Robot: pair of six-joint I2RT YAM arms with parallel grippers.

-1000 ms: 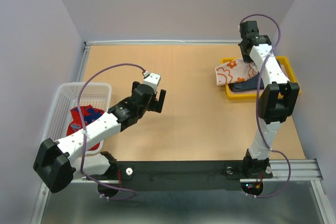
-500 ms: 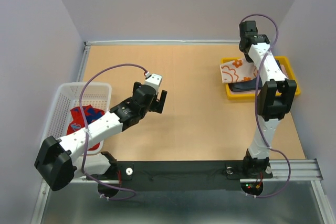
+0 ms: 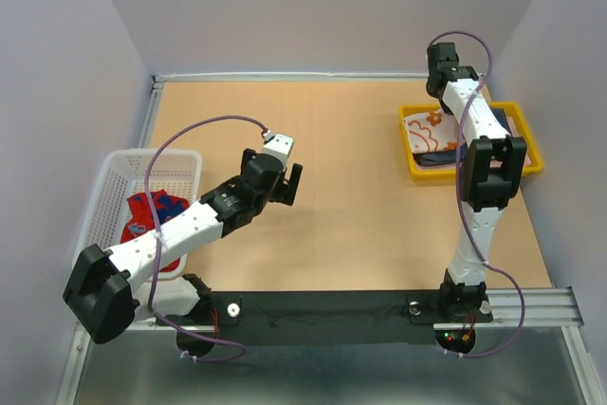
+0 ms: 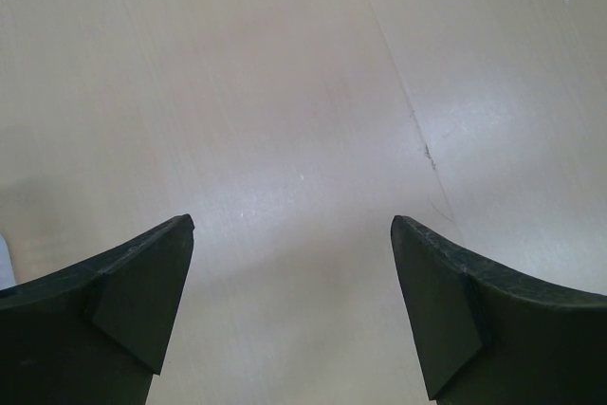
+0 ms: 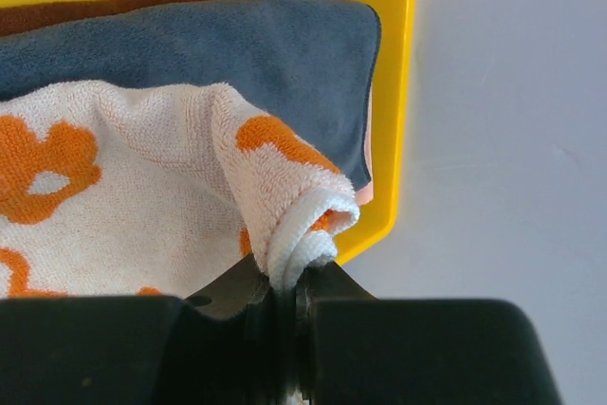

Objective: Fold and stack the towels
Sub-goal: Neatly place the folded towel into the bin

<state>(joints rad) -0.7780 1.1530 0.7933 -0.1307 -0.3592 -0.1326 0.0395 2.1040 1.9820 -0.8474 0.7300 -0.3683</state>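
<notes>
I will lower the patterned towel's bunched corner with my right gripper almost straight down onto the stack (image 3: 502,119) (image 5: 344,80) and let go of it there, because the rest of that towel already lies in the yellow bin.
My right gripper (image 5: 289,282) is shut on the corner of the orange-and-white patterned towel (image 5: 123,196), holding it over the yellow tray (image 5: 394,92). The towel also shows in the top view (image 3: 424,128). Under it lie a dark navy towel (image 5: 209,40) and a reddish-brown towel (image 5: 57,14), stacked in the tray. The red towel with blue patches (image 3: 152,220) lies in the white mesh basket (image 3: 119,173) at the left. My left gripper (image 4: 292,263) is open and empty above the bare wooden table (image 4: 285,92), seen in the top view (image 3: 285,182) mid-left.
The yellow tray (image 3: 526,154) sits at the far right of the table, close to the right wall. The white basket stands at the left edge. Grey walls enclose the table on three sides.
My right gripper has drawn the orange-and-white towel back toward the far right, so the towel now lies more over the tray. The left arm has barely moved.
</notes>
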